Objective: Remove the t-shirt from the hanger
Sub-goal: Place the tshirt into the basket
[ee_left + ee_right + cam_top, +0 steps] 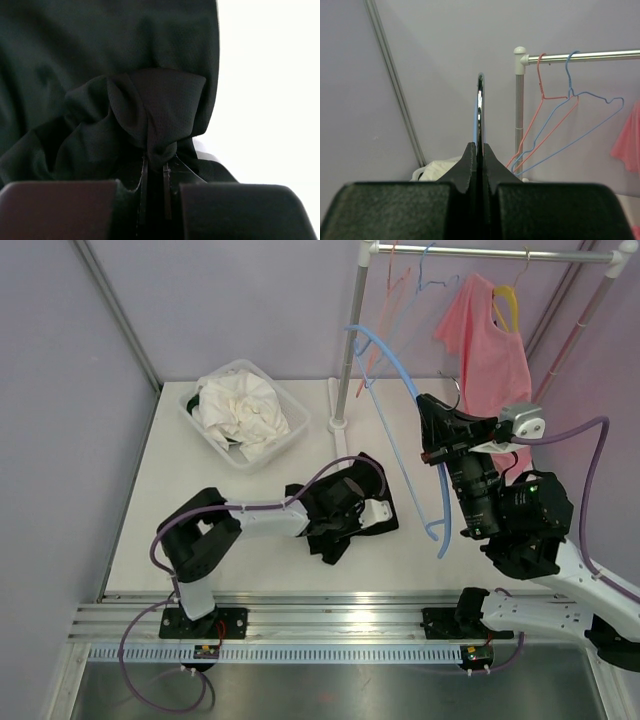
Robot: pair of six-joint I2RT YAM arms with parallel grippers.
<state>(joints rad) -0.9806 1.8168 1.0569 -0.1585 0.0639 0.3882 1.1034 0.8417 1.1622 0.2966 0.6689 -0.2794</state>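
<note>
The clear bin stands outward of the left gripper, to its left in the top view, so the left gripper will lift the hanger-free t-shirt, carry it over the bin, lower it and let go.
The black t-shirt (358, 478) lies crumpled on the white table, off the hanger. My left gripper (345, 512) is down on it and shut, pinching a fold of the black cloth (150, 100) between its fingertips (154, 160). The bare blue hanger (398, 365) hangs in the air right of the t-shirt, and my right gripper (432, 435) is shut on it near the hook. In the right wrist view the hanger's thin metal and blue edge (480, 105) rises from between that gripper's shut jaws (480, 150).
A clear bin (290, 412) of white cloth (240, 410) stands at the back left. A clothes rack pole (345, 360) rises behind the t-shirt; its rail carries pink and blue empty hangers (400, 290) and a pink shirt (490, 350) on a yellow hanger.
</note>
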